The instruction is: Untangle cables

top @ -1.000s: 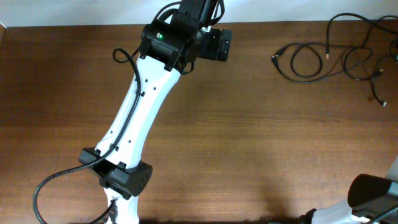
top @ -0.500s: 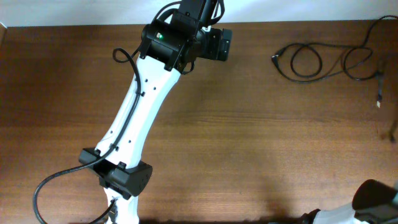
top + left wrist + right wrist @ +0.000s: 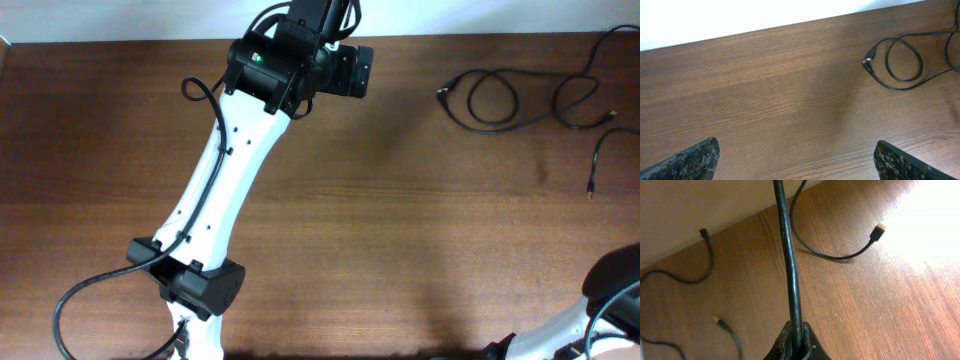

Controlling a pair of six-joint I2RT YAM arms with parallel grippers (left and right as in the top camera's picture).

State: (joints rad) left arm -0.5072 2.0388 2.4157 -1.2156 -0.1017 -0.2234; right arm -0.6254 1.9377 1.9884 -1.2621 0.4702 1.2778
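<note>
The black cable will go down in my right gripper toward the bare wood near the yellowish tip [image 3: 620, 172] and be released there, since that patch of tabletop is below the gripper.
Thin black cables lie at the table's far right: one looped cable [image 3: 492, 100] with a plug end [image 3: 441, 95], and a separate cord with a yellowish tip [image 3: 590, 190] curving toward the right edge. My left gripper [image 3: 800, 165] is open and empty, above bare wood left of the looped cable [image 3: 902, 60]. My right gripper [image 3: 795, 345] is shut on a black cable [image 3: 790, 265] that runs straight up from its jaws. Below it lie a cord with a yellow plug [image 3: 879, 228] and two other cord ends [image 3: 716, 321].
The left arm [image 3: 225, 170] stretches diagonally from the front left to the table's far edge [image 3: 450, 38]. Part of the right arm [image 3: 612, 290] shows at the front right corner. The tabletop is brown wood.
The cluster of cords at the far right has been drawn apart. One cord with its yellowish tip has moved toward the front and right. The right arm has shifted at the corner; the left arm is still.
</note>
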